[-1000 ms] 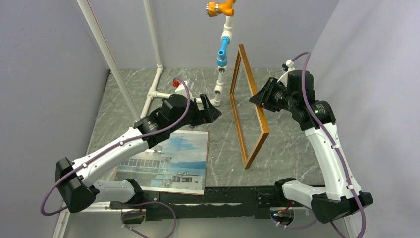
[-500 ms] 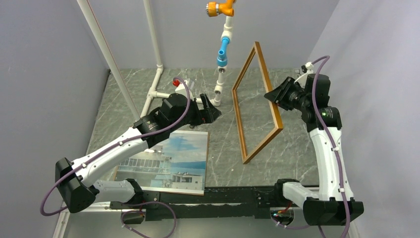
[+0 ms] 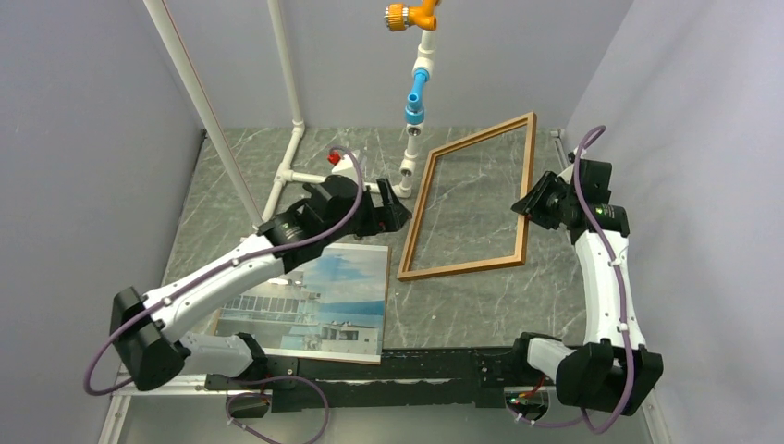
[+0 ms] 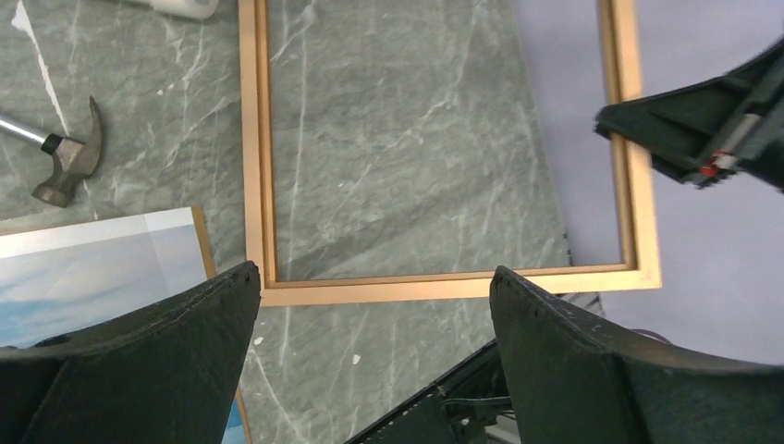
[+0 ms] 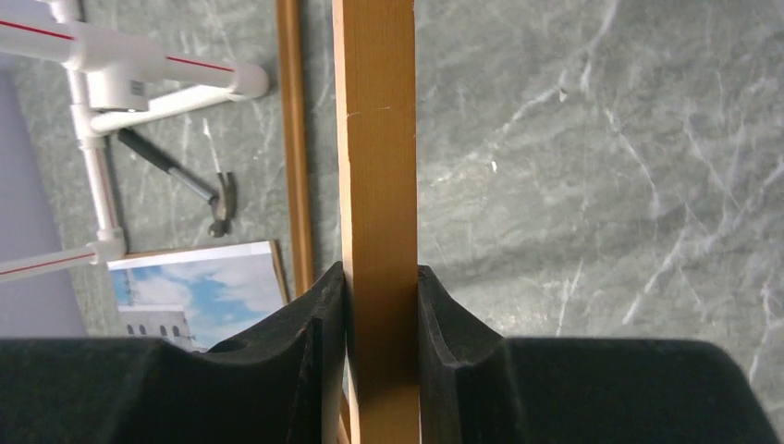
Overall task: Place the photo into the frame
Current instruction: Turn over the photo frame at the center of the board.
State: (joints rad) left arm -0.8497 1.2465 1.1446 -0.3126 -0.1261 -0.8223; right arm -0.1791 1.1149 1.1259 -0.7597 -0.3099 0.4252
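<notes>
My left gripper will go down until its fingers are on both sides of the near end of the photo-side bar [image 3: 408,254] [image 4: 257,245], which lies below the gripper, because only the opposite bar is held.
The frame [image 3: 462,270], thin orange-brown wood, hangs tilted over the right half of the table. My right gripper [image 3: 529,205] is shut on its right rail. In the right wrist view the rail [image 5: 374,139] runs upright between both pads of the gripper [image 5: 381,273]. The photo [image 3: 314,305], a white building under blue sky, lies flat at the near left and shows partly in both wrist views [image 4: 92,268] [image 5: 199,287]. My left gripper [image 3: 399,211] hovers open and holds nothing, just past the photo's far right corner. Its fingertips [image 4: 374,271] look down on the frame's near rail [image 4: 444,285].
A white pipe rig [image 3: 287,171] with blue and orange fittings [image 3: 415,97] stands at the back. A small hammer [image 4: 69,157] lies on the marble beside the frame's left rail. Grey walls close in on both sides. A thin brown board edge [image 4: 199,240] shows along the photo's border.
My right arm has swung the frame from standing edge-on to lying nearly flat and facing up, and has pulled back toward the right wall. The left arm has barely moved.
</notes>
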